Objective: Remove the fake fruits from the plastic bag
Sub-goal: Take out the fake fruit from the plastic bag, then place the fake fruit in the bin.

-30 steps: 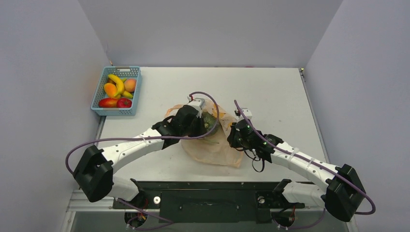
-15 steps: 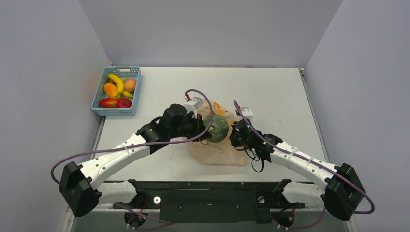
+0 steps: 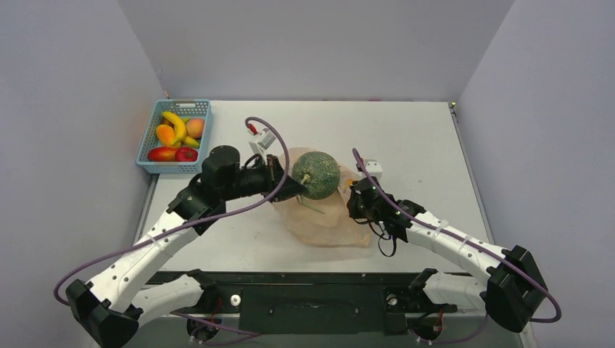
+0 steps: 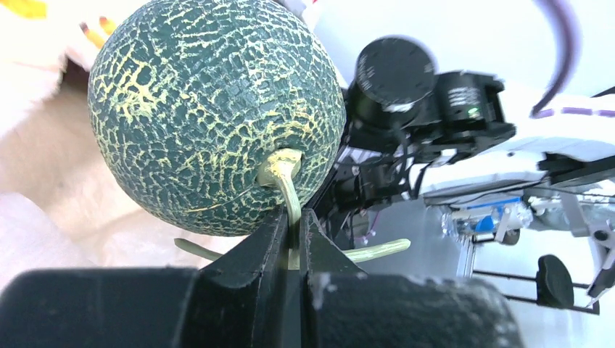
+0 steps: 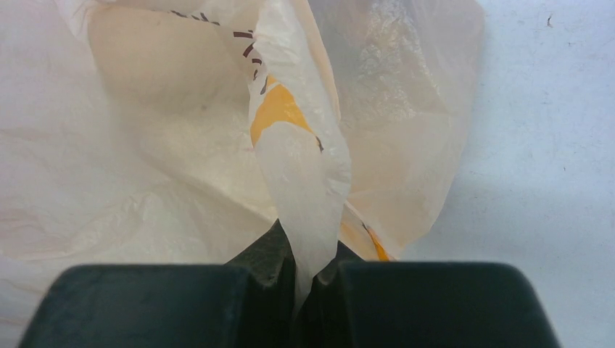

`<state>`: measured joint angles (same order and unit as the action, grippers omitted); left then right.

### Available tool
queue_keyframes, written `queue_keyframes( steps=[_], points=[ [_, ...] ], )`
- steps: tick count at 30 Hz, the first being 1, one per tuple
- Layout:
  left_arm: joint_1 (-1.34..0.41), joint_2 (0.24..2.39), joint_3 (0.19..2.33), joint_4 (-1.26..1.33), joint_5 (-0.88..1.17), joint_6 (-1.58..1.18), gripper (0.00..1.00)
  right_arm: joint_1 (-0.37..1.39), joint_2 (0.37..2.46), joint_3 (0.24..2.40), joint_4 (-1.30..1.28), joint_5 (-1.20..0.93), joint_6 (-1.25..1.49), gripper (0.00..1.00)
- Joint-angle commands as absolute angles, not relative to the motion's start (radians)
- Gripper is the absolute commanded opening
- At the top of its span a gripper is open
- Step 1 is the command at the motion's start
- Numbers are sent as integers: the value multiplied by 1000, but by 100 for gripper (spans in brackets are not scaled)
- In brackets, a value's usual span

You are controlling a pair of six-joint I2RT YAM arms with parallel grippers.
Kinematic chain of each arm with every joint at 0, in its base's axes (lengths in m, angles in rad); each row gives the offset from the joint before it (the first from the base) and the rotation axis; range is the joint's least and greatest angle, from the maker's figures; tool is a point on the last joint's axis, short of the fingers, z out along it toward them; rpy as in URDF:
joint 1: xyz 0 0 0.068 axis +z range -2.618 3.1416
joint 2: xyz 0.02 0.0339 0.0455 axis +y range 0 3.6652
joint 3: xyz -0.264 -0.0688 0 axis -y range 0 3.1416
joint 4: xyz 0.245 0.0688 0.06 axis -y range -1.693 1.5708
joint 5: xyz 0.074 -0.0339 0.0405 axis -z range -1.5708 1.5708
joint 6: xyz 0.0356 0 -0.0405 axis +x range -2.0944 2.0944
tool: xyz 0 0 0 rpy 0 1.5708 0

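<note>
My left gripper moves outward over the basket's far end (image 3: 187, 109) next and down to release the melon (image 3: 316, 174), as the basket lies to its left in the top view.
My left gripper (image 3: 296, 190) is shut on the pale stem (image 4: 289, 194) of the green netted melon (image 3: 316, 174), which hangs in the air above the peach plastic bag (image 3: 323, 221). The melon takes up the upper left part of the left wrist view (image 4: 210, 109). My right gripper (image 3: 357, 203) is shut on a fold of the bag's right edge (image 5: 308, 181) and holds it low over the table. The bag lies crumpled and open at mid table. The other fake fruits, a banana (image 3: 175, 125), orange and red pieces, lie in the blue basket (image 3: 151, 157).
The blue mesh basket stands at the table's far left edge beside the left wall. Grey walls close in the table at left, back and right. Purple cables loop off both arms.
My left gripper lifted the melon by its stem up and out of the bag and drew back leftward. My right gripper kept its hold on the bag.
</note>
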<state>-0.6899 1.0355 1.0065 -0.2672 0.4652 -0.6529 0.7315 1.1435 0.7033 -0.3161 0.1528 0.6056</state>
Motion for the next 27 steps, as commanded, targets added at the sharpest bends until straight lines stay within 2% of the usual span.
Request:
queue_keyframes(
  steps=[1,9,17,21,27],
  points=[
    [-604,951,1091,-207,556,-667,0,723,1145,730,-301,159,592,0],
    [-292,853,1108,-252,571,-709,0,718,1154,733,-298,144,585,0],
    [34,866,1059,-144,595,-835,0,713,1141,719,-296,134,576,0],
    [139,918,1028,-36,597,-911,0,711,1133,709,-289,127,573,0],
    [206,1018,1008,84,434,-964,0,711,1138,704,-269,96,580,0]
  ],
)
